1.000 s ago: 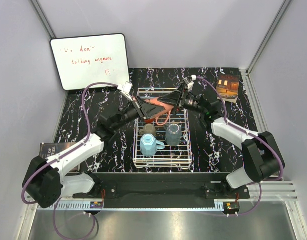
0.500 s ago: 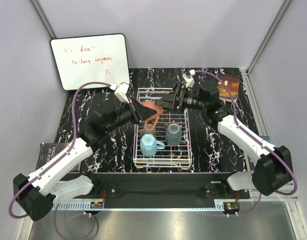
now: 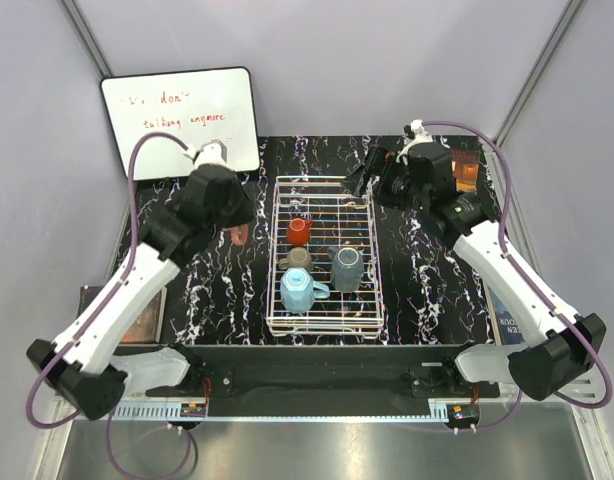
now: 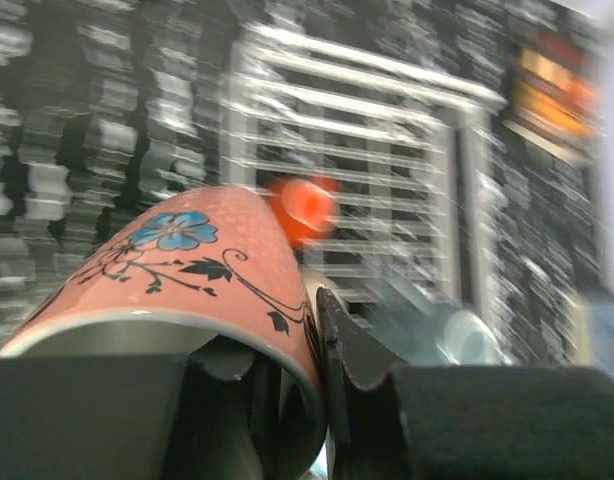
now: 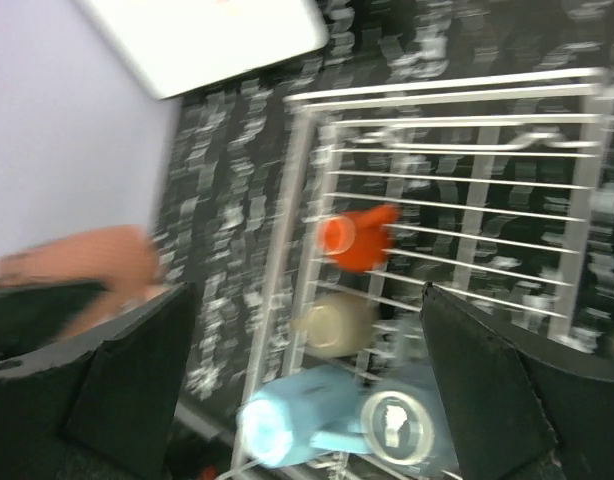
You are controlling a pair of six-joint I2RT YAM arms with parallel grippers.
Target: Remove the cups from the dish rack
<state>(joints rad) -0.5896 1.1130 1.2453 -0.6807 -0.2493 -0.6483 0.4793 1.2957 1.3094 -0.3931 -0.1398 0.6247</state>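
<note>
My left gripper will next swing away from the dish rack and set the salmon-orange mug down on the marble near the whiteboard (image 4: 79,105), where the table is empty.
My left gripper (image 3: 237,230) is shut on the rim of the salmon-orange mug (image 3: 239,236), one finger inside and one outside, and holds it in the air left of the dish rack (image 3: 271,300). The mug's flower print shows in the left wrist view (image 4: 187,270), above the left finger (image 4: 287,385). The red mug (image 3: 299,231), taupe mug (image 3: 297,258), dark grey mug (image 3: 346,268) and light blue mug (image 3: 299,291) sit in the rack. My right gripper (image 3: 360,181) is open and empty above the rack's far right corner; in the right wrist view (image 5: 312,390) the mugs lie below it.
A whiteboard (image 3: 180,120) with red writing leans at the back left. A book (image 3: 457,172) lies at the back right, another (image 3: 137,312) at the near left beside the left arm. The table top (image 3: 417,290) is black marble.
My left gripper has taken the salmon-orange mug over from my right gripper in the air and carried it left, clear of the rack. My right gripper has drawn back up and to the right, empty.
</note>
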